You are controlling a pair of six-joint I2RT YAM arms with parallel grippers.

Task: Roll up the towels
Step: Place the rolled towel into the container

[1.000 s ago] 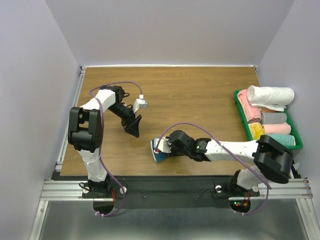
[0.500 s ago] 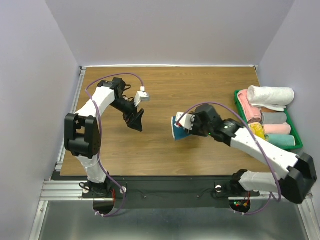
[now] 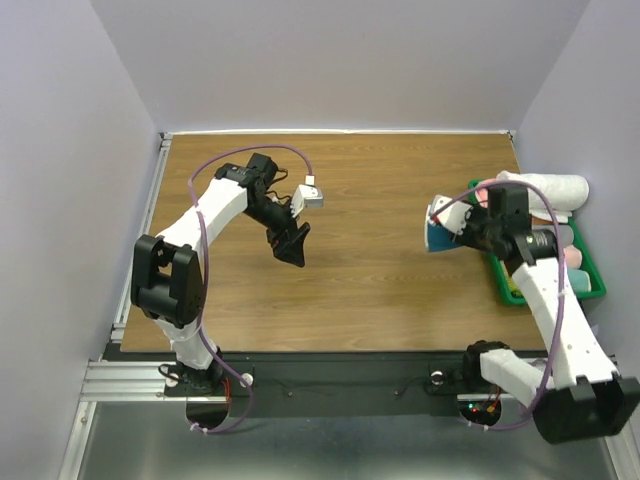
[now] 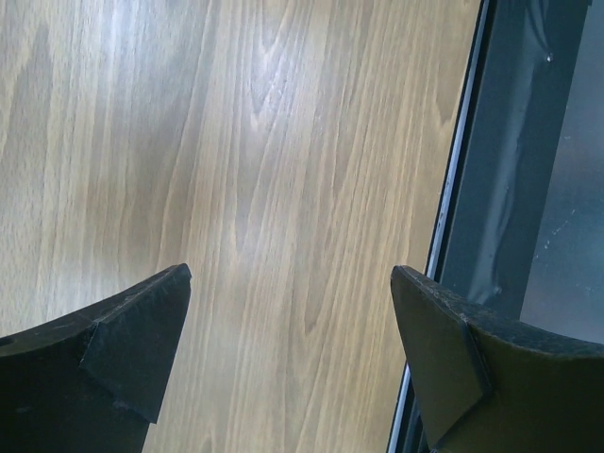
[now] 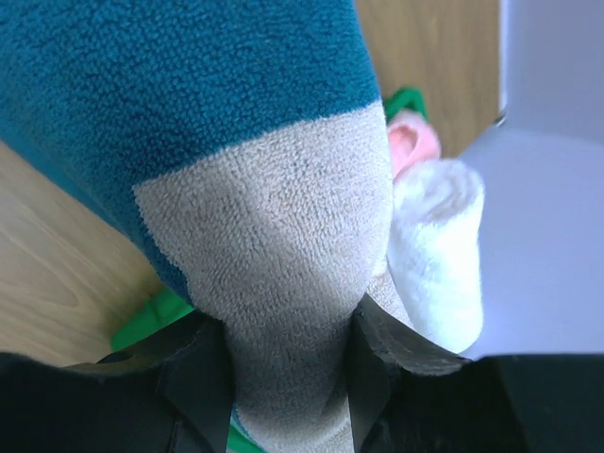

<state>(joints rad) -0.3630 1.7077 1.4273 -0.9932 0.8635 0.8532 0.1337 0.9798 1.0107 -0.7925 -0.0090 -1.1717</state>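
Note:
I should next shift my right gripper to the right in the top view, over the green tray, then lower the teal towel beside the white roll, as other rolled towels lie there.
A rolled teal towel with a cream border (image 3: 438,228) hangs above the table just left of the green tray, and my right gripper (image 3: 456,228) is shut on it. In the right wrist view the roll (image 5: 236,113) fills the frame, its cream end pinched in the right gripper (image 5: 288,354). My left gripper (image 3: 292,245) hovers over the table's middle left, open and empty. In the left wrist view, only bare wood shows inside the left gripper (image 4: 288,316).
The green tray (image 3: 592,275) at the right edge holds several rolled towels, among them a white one (image 3: 545,190) lying on top and pink and grey ones. The white roll (image 5: 439,236) and tray rim (image 5: 156,316) lie just past my held roll. The table's near edge rail (image 4: 462,189) is close.
My right arm has swung from the near middle of the table to the right, carrying the rolled towel to the tray's edge. The left gripper shifted right and opened a little wider.

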